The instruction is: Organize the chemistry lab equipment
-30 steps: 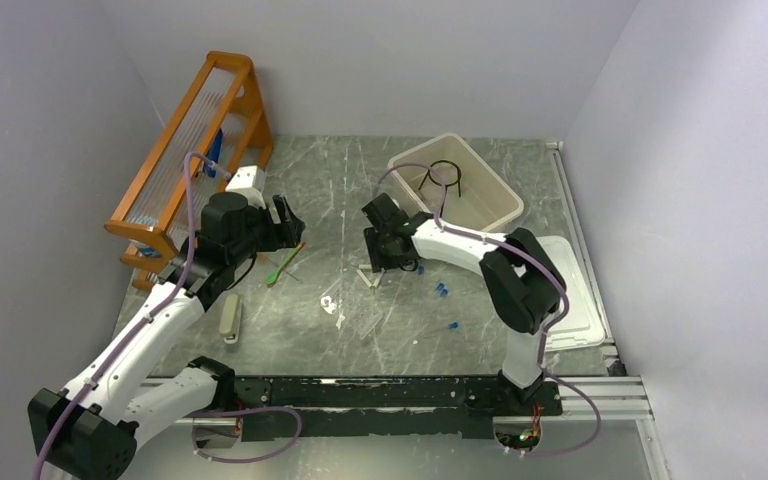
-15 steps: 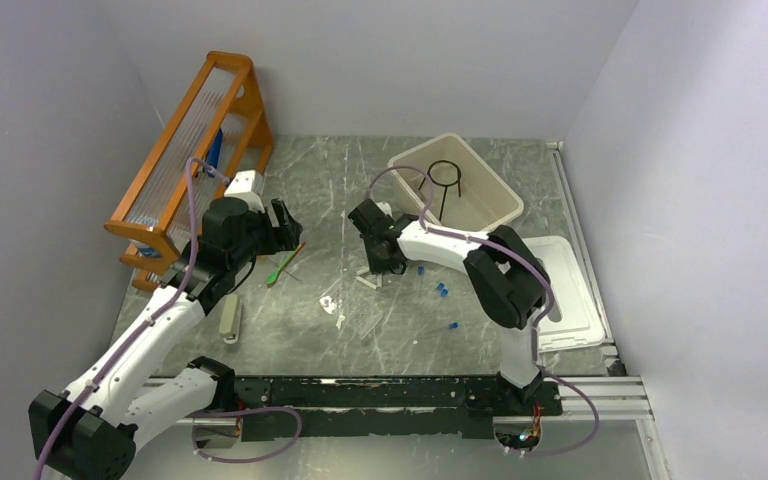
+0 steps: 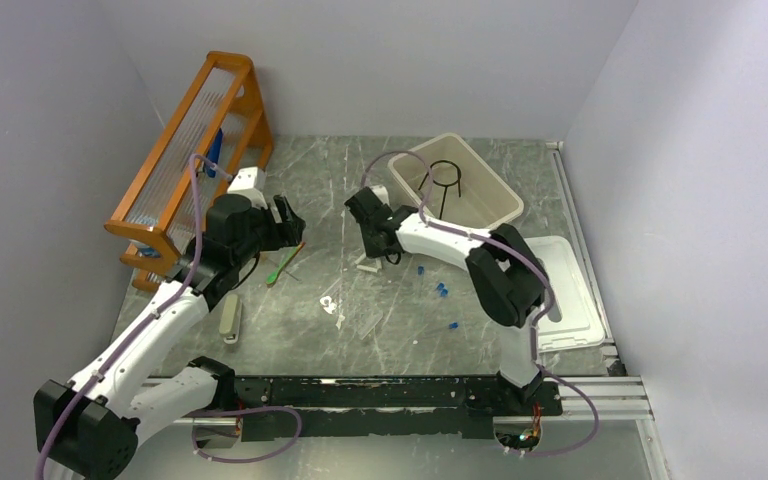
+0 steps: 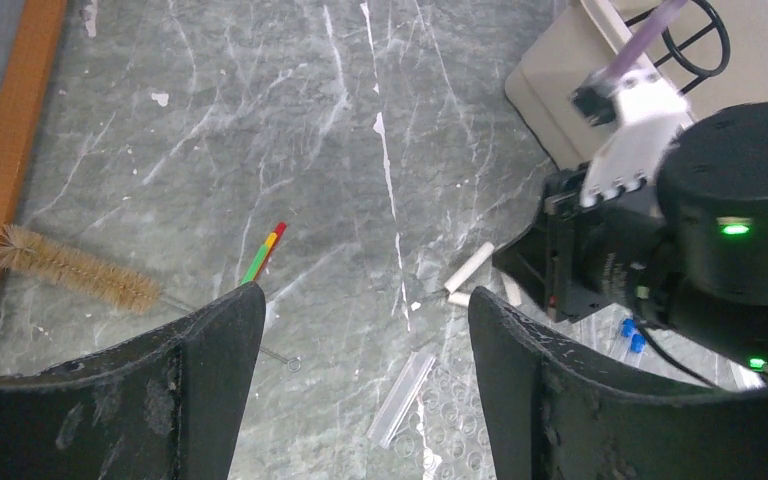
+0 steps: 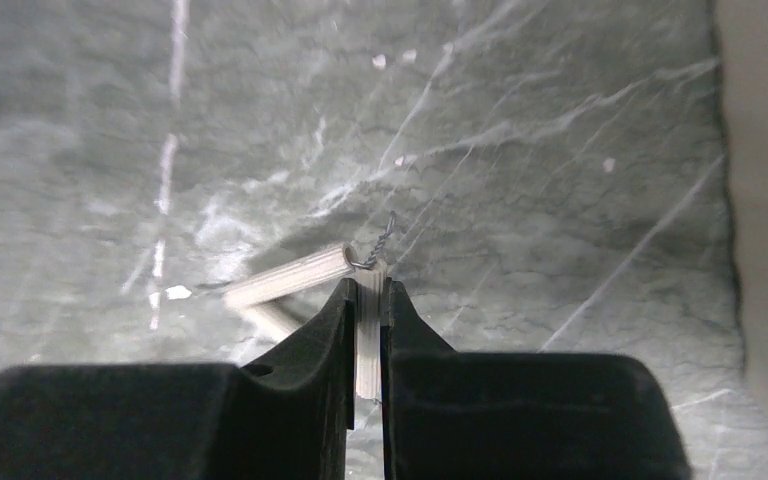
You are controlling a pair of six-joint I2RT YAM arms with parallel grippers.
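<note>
I will next lift the triangle [image 3: 366, 267] over the rim of the bin, lower it and let it go, because the bin bottom is open past the ring [image 3: 479, 209], to the right of my right gripper in the top view.
My right gripper [image 5: 367, 290] is shut on one rod of the white triangle [image 5: 290, 278], whose twisted wire corner sticks out just past the fingertips. From above, that gripper [image 3: 369, 258] points down at the triangle [image 3: 366, 267] at the table's middle. My left gripper [image 4: 360, 300] hangs open above the table with nothing between its fingers; from above it [image 3: 285, 225] is left of centre. The green-handled tool [image 4: 265, 250] lies by its left finger, and a clear thin tube [image 4: 403, 398] lies below. The black wire ring [image 3: 443, 175] stands in the beige bin [image 3: 495, 205]. Blue-capped pieces [image 3: 441, 290] lie right of the triangle.
The big orange rack [image 3: 195, 150] stands along the left wall, with a bristle brush [image 4: 75, 275] beside its base. A white lid [image 3: 572, 295] lies at the right edge. A beige oblong piece [image 3: 230, 318] rests near the left arm.
The right gripper has shut on the white triangle's rod and shifted a little left and back. The left arm has barely moved.
</note>
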